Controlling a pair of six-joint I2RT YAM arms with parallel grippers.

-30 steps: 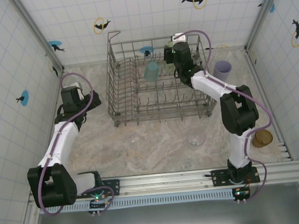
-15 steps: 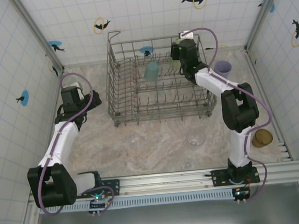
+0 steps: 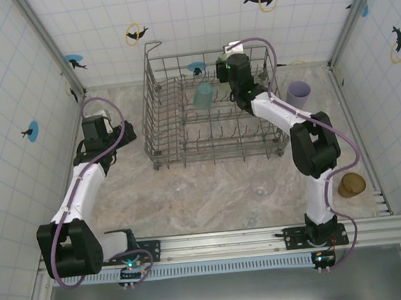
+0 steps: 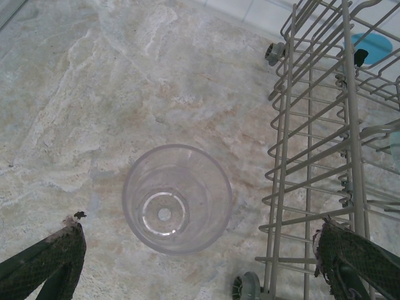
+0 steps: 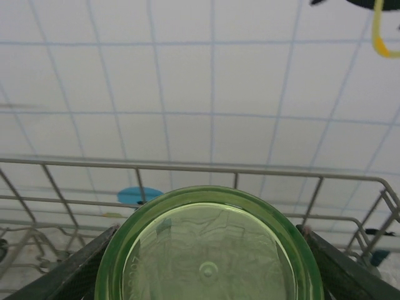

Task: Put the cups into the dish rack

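The robot's right gripper will next move down and let go of the lime green cup in the rack point(image 3: 158, 136) beside the teal cup, as there is an empty spot below the gripper.
My right gripper point(image 5: 209, 234) is shut on the lime green cup point(image 5: 206, 265), whose base faces the wrist camera between the two dark fingers point(image 5: 75, 272). In the top view it point(image 3: 229, 74) hangs over the back right part of the grey wire dish rack point(image 3: 158, 136). A teal cup point(image 3: 203, 95) stands inside the rack. My left gripper point(image 4: 200, 262) is open above an upright clear cup point(image 4: 177, 199) on the table, just left of the rack point(image 4: 284, 156). Nothing is between its fingers point(image 4: 50, 259).
A lavender cup point(image 3: 297, 94) stands on the table right of the rack. A clear cup point(image 3: 262, 185) sits in front of the rack and an amber-brown cup point(image 3: 351, 184) near the right wall. Tiled walls close in the table on three sides.
The right gripper, still holding the green cup, has shifted first a little right and then left along the rack's back edge. The left arm has not moved.
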